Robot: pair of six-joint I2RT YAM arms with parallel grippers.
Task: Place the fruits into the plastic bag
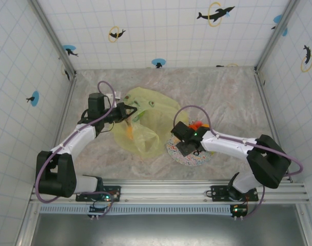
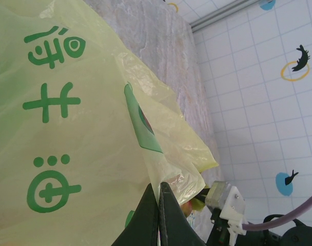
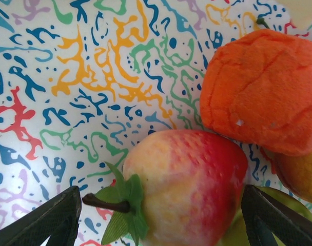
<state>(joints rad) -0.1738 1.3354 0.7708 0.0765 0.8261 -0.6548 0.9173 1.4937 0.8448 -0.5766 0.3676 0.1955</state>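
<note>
Next, my right gripper moves down with open fingers over the red-yellow strawberry's rounded body [image 3: 186, 188] and closes on it, because the fruit already lies between both fingers.
The yellow plastic bag [image 1: 145, 125] with green print lies at table centre-left, and my left gripper [image 1: 126, 114] is shut on its edge. In the left wrist view the jaws [image 2: 160, 197] pinch a fold of the bag [image 2: 69, 128]. An orange shape [image 1: 129, 130] shows through the film. My right gripper [image 1: 189, 137] hovers open over the speckled plate [image 1: 189, 156]. In the right wrist view a red-yellow strawberry [image 3: 187, 184] with stem and leafy cap lies between the open fingers [image 3: 48, 220]. An orange [image 3: 258, 87] lies beside it, along with a second orange-yellow fruit [image 3: 302, 174] and a green fruit [image 3: 238, 230].
The plate [image 3: 69, 77] sits right beside the bag's right edge. White tiled walls enclose the table on three sides. Metal corner posts [image 1: 53, 36] stand at the back. The right arm's gripper body [image 2: 228, 202] appears close behind the bag in the left wrist view.
</note>
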